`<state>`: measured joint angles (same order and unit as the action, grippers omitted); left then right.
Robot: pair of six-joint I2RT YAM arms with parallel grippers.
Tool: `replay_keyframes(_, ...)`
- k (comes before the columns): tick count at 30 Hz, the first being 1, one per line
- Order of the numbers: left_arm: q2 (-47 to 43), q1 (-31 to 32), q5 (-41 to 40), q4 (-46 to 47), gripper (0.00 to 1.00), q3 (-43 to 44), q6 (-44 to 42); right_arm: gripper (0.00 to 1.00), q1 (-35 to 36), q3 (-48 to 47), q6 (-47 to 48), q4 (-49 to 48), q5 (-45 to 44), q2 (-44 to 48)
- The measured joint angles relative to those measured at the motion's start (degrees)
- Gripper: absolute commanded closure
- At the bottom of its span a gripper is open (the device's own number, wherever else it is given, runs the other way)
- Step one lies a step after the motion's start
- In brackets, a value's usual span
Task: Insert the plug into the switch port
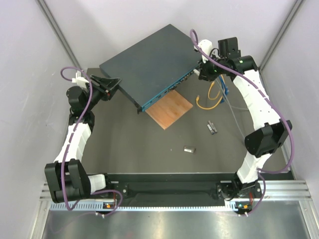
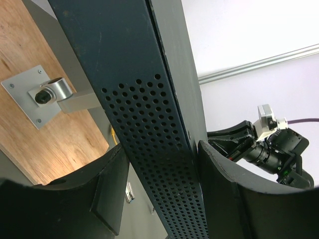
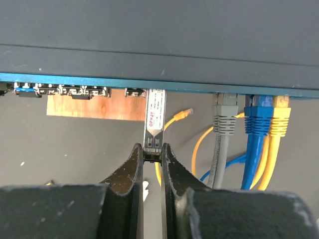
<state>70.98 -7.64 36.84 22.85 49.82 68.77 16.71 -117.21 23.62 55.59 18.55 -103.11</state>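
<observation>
I need to push the silver plug [image 3: 154, 119] deeper into its port in the switch's teal side with my right gripper next and release the plug's rear end, because the plug's labelled body still sticks out.
The switch [image 1: 149, 62] is a large dark blue-grey box, raised off the mat, its teal front face [image 1: 167, 92] turned to the near right. My left gripper [image 1: 115, 85] straddles the switch's perforated side wall [image 2: 149, 129], with the fingers [image 2: 224, 189] closed against it. My right gripper [image 1: 202, 69] is at the right end of the front face. In the right wrist view it [image 3: 152, 149] is shut on the rear end of a silver plug [image 3: 154, 119]. The plug's front end is in a port in the teal face [image 3: 99, 79].
A brown wooden square [image 1: 169, 108] lies under the switch's front corner and carries a metal mount [image 2: 45, 94]. Grey [image 3: 223, 129], blue [image 3: 256, 124] and yellow [image 3: 279, 122] cables sit in ports right of the plug. Three small loose modules [image 1: 213, 127] [image 1: 189, 149] lie on the mat.
</observation>
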Motion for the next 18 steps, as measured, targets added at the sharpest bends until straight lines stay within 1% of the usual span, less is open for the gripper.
replay_keyframes(5,0.0,0.0,0.0,0.0,1.00,0.0,0.0,1.00,0.0,4.1,0.9,-4.2,0.7,2.5)
replay_keyframes(18,0.0,0.0,0.0,0.0,1.00,0.0,0.0,1.00,-0.4,5.2,0.3,-5.5,2.5,2.7)
